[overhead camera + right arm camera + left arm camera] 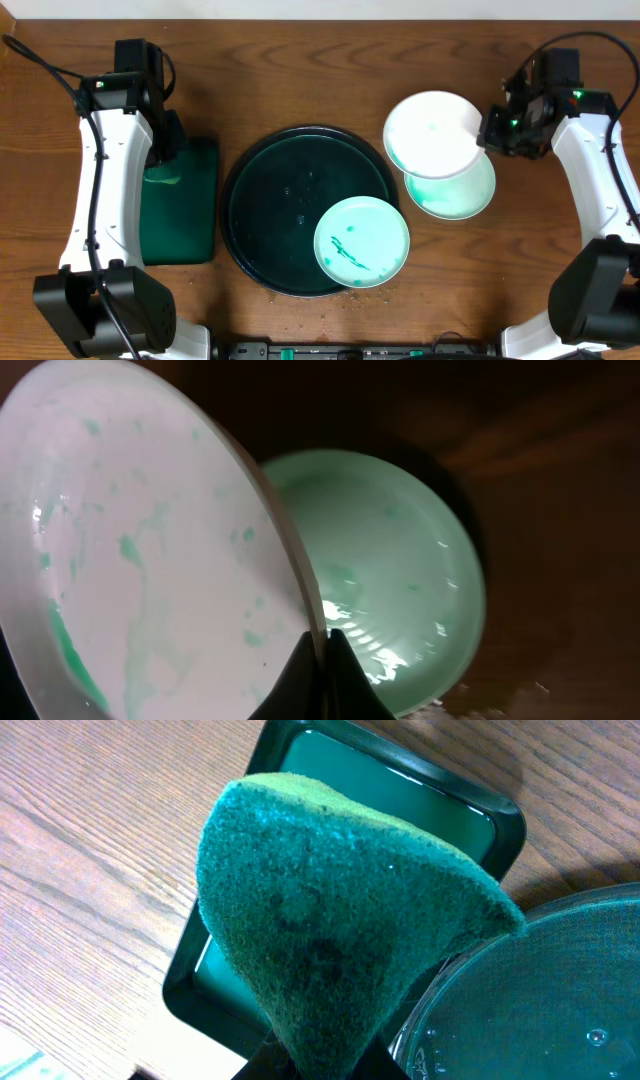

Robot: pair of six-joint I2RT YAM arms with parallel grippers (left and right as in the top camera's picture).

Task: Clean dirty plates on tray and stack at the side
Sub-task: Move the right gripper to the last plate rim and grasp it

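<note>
The held whiter plate (432,134) hangs off-centre beyond the green-tinted plate (462,193). It moves back and comes down onto that plate in my right gripper next.
The large round black-green tray (265,215) lies mid-table. One plate (362,242) with teal smears sits on its front right part. My right gripper (487,131) is shut on the rim of a second, whiter plate (432,134) and holds it above a third, green-tinted plate (462,193) that lies on the table right of the tray. In the right wrist view the held plate (140,560) shows green flecks, with the lower plate (400,590) behind it. My left gripper (322,1065) is shut on a green sponge (340,910) over the small rectangular tray (400,800).
The small rectangular dark-green tray (190,210) lies left of the round tray. The round tray's rim (560,980) shows at the right of the left wrist view. Water drops lie on the wood near the front edge (350,300).
</note>
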